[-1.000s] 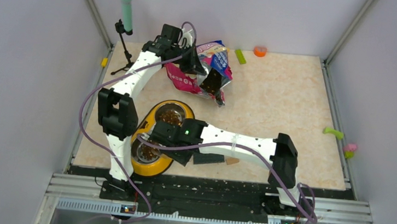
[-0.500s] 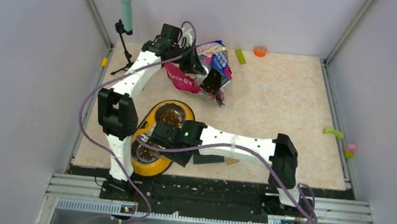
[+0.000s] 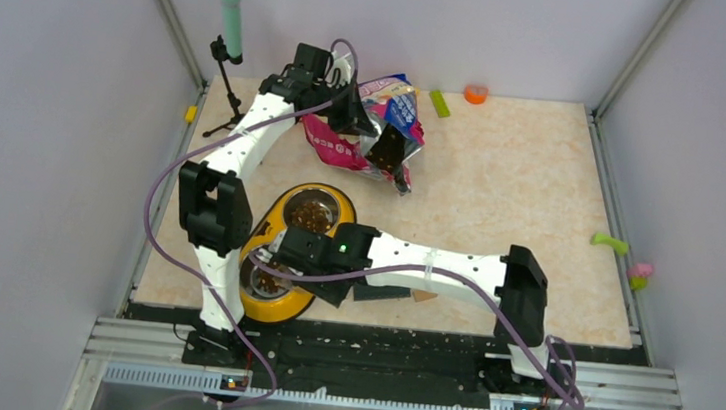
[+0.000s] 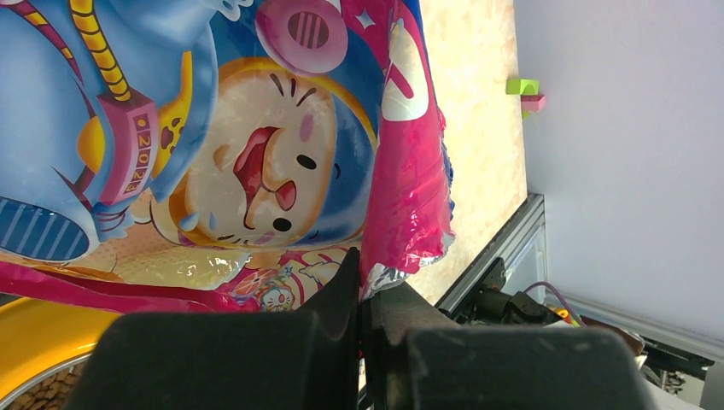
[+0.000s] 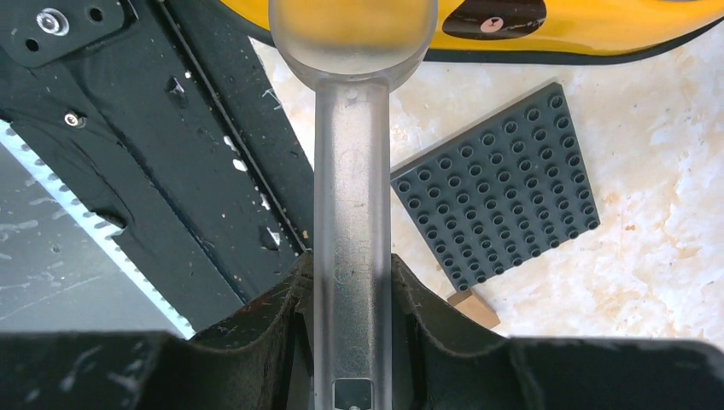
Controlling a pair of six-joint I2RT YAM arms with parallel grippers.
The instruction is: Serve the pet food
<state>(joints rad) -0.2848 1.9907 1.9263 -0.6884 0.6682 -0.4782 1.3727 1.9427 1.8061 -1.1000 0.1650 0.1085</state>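
The robot's right gripper will swing outward and to the right in the top view next, lower the scoop (image 5: 352, 196) onto open tabletop and then let go of it, as both bowls have kibble in them.
The glossy blue-pink cartoon-cat bag (image 3: 392, 127) lies at the back of the table. My left gripper (image 3: 353, 114) is shut on its foil edge; the left wrist view shows the bag (image 4: 256, 145) pinched between the jaws of that gripper (image 4: 365, 290). Brown kibble fills the far steel bowl (image 3: 310, 214) and the near bowl (image 3: 269, 278) of the yellow double feeder (image 3: 281, 305). My right gripper (image 3: 284, 255) is shut on a clear plastic scoop (image 5: 352, 196), with the scoop's cup at the feeder's rim (image 5: 598, 34). What is inside the scoop is hidden.
A dark grey studded baseplate (image 5: 495, 196) and a small tan block (image 5: 474, 309) lie right of the feeder. A mint-topped stand (image 3: 229, 11) is at the back left. Small toys sit by the back wall (image 3: 476, 93) and right edge (image 3: 609, 243). The black front rail (image 5: 213, 196) is close under the scoop.
My right gripper with the scoop has sunk a little, over the near bowl. The left arm and the bag have not moved.
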